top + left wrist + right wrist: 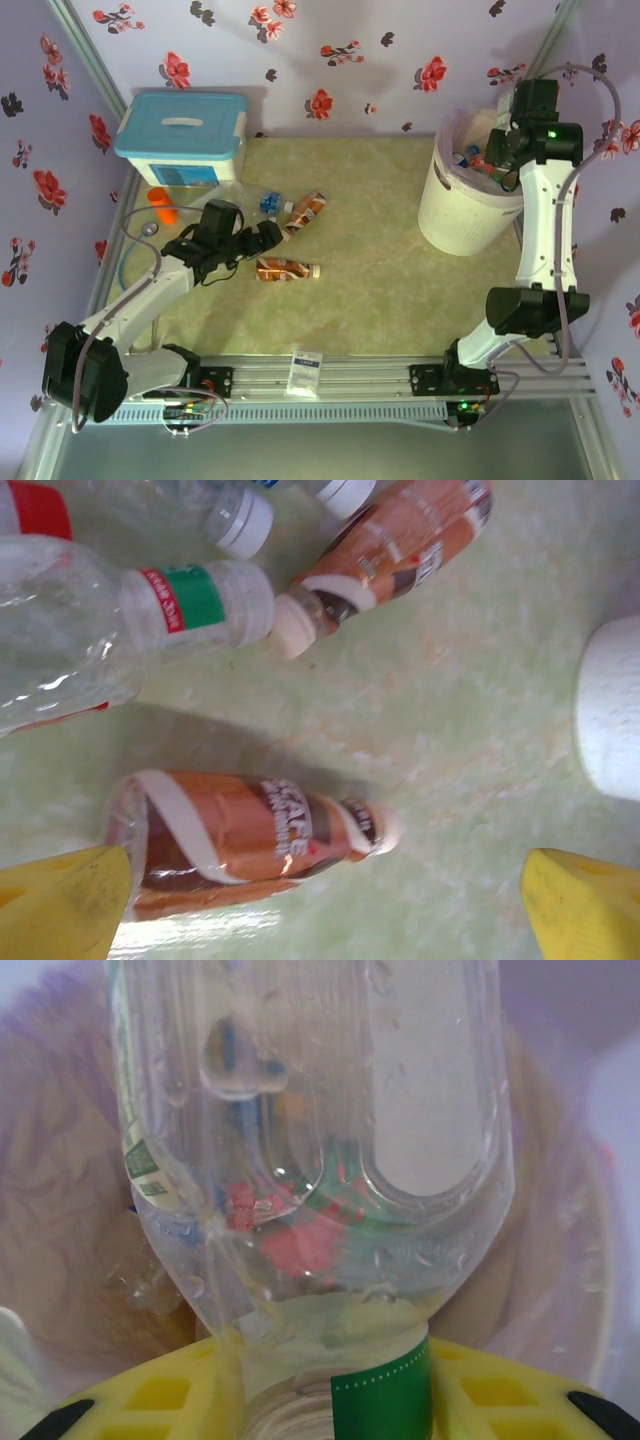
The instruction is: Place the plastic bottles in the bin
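Observation:
My right gripper next shifts slightly toward the middle of the bin's lined opening [477, 150] [290, 1230] and opens, releasing the bottle's neck, as the open bin lies below.
My left gripper [262, 238] hangs open just above the table. Its yellow fingertips [62, 905] stand wide apart, and an amber bottle [240, 838] lies on its side between them, nearer the left one and untouched. A second amber bottle [385, 550] and clear bottles [150, 615] lie beyond it. From above, the amber bottles [285, 269] [306, 210] lie mid-table. My right gripper [497, 158] is over the white bin [462, 205], shut on the neck of a clear, green-labelled bottle [310, 1150]. Pink liner and other bottles show behind it.
A white box with a light-blue lid [182, 135] stands at the back left, with a small orange cylinder [162, 204] in front of it. A white packet [305, 371] lies on the front rail. The floral walls close in on three sides.

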